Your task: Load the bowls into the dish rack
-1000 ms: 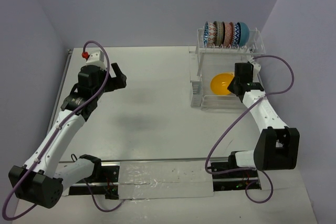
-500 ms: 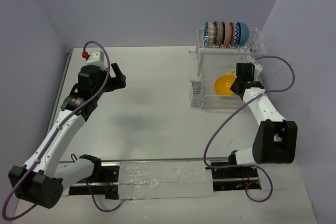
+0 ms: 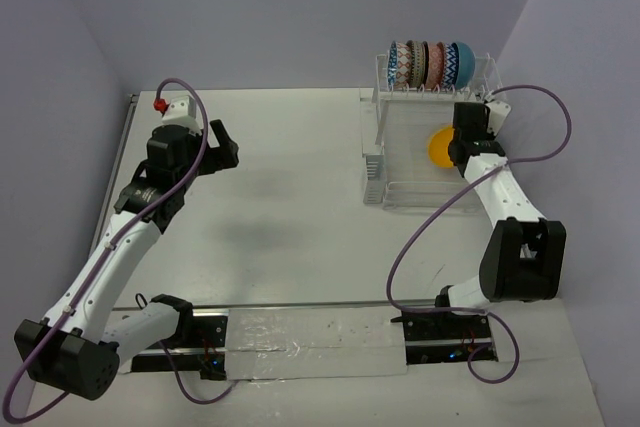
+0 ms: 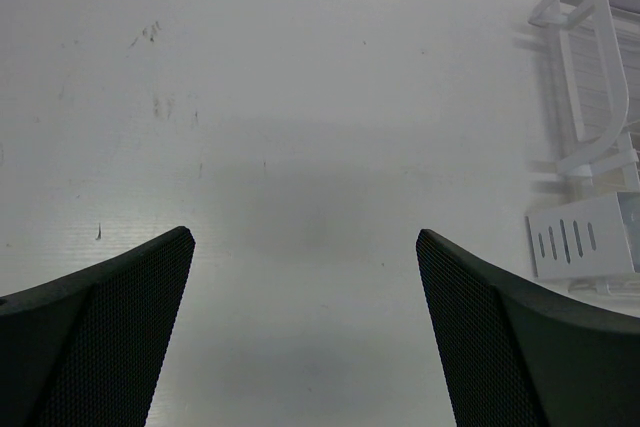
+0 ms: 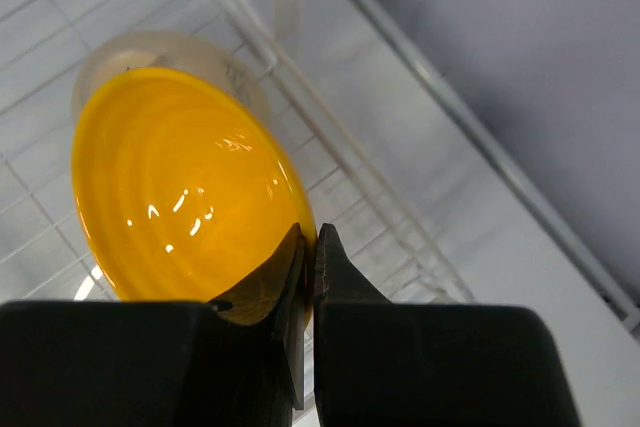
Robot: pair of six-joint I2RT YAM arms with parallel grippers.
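Note:
My right gripper will next turn, swing left in the top view and release the bowl on the dish rack's bare wire bottom by the side basket.
The dish rack (image 3: 400, 117) stands at the back right of the table. Several bowls (image 3: 430, 64), patterned ones and a teal one, stand on edge in its raised row of prongs. My right gripper (image 5: 310, 247) is shut on the rim of the orange-yellow bowl (image 5: 180, 182) and holds it tilted over the rack's wire floor; the bowl also shows in the top view (image 3: 440, 145), inside the rack's right side. My left gripper (image 4: 305, 247) is open and empty over bare table, far left of the rack (image 4: 600, 127).
The rack's slotted side basket (image 3: 374, 169) sits on its left side. The purple wall (image 5: 520, 37) rises close behind the rack. A foil-covered rail (image 3: 310, 332) lies at the near edge between the arm bases.
My right gripper has lifted the orange-yellow bowl from the rack's lower tray and moved it back and right, tilting it more upright. The left arm has barely moved.

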